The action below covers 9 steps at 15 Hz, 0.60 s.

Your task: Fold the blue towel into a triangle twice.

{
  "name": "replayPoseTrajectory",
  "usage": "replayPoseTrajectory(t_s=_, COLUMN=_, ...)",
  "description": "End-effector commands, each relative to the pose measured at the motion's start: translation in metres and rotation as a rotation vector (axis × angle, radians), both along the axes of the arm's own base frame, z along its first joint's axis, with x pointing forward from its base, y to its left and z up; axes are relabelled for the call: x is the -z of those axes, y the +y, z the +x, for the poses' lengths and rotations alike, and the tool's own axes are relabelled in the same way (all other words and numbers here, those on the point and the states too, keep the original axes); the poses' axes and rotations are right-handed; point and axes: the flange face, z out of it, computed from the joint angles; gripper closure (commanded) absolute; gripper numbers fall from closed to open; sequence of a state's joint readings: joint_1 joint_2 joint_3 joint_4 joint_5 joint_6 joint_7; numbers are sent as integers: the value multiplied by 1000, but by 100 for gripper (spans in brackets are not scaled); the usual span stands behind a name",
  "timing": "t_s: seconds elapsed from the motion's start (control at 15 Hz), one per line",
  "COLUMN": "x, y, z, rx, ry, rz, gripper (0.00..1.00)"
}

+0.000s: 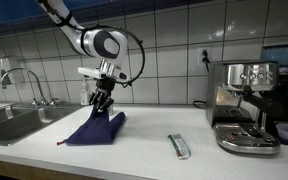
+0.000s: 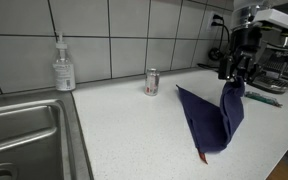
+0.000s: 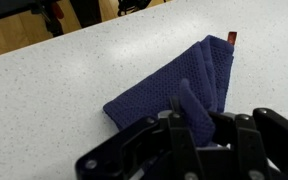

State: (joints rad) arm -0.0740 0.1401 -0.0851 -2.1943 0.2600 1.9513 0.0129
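The robot next needs to carry the towel's raised corner in its gripper toward the tiled wall, over the towel's flat part [image 2: 194, 104] by the small can, and let go of it, because the towel is spread out there.
The blue towel [image 1: 96, 130] is a dark navy cloth lying on the white counter, with one corner pulled up. My gripper [image 1: 102, 101] is shut on that raised corner and holds it above the rest of the cloth. In an exterior view the towel [image 2: 212, 122] hangs from the gripper [image 2: 234, 78] down to the counter. In the wrist view the towel [image 3: 169, 85] lies spread below, with a strip of it rising between the black fingers [image 3: 194, 122]. A small red tag [image 3: 231, 38] shows at its far corner.
A silver-green packet [image 1: 179, 146] lies on the counter near the espresso machine [image 1: 244, 105]. A steel sink [image 1: 12, 122] with a tap is at one end. A soap bottle [image 2: 64, 68] and a small can [image 2: 152, 82] stand by the tiled wall.
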Motion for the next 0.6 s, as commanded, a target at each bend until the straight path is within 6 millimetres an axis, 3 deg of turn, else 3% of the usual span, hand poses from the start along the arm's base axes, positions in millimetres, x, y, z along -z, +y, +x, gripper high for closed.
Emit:
replayPoseTrajectory(t_s=0.0, x=0, y=2, z=23, rx=44, ry=17, rz=-4, gripper=99)
replayPoseTrajectory(t_s=0.53, x=11, y=-1, z=55, rx=84, ry=21, rz=-26, gripper=99)
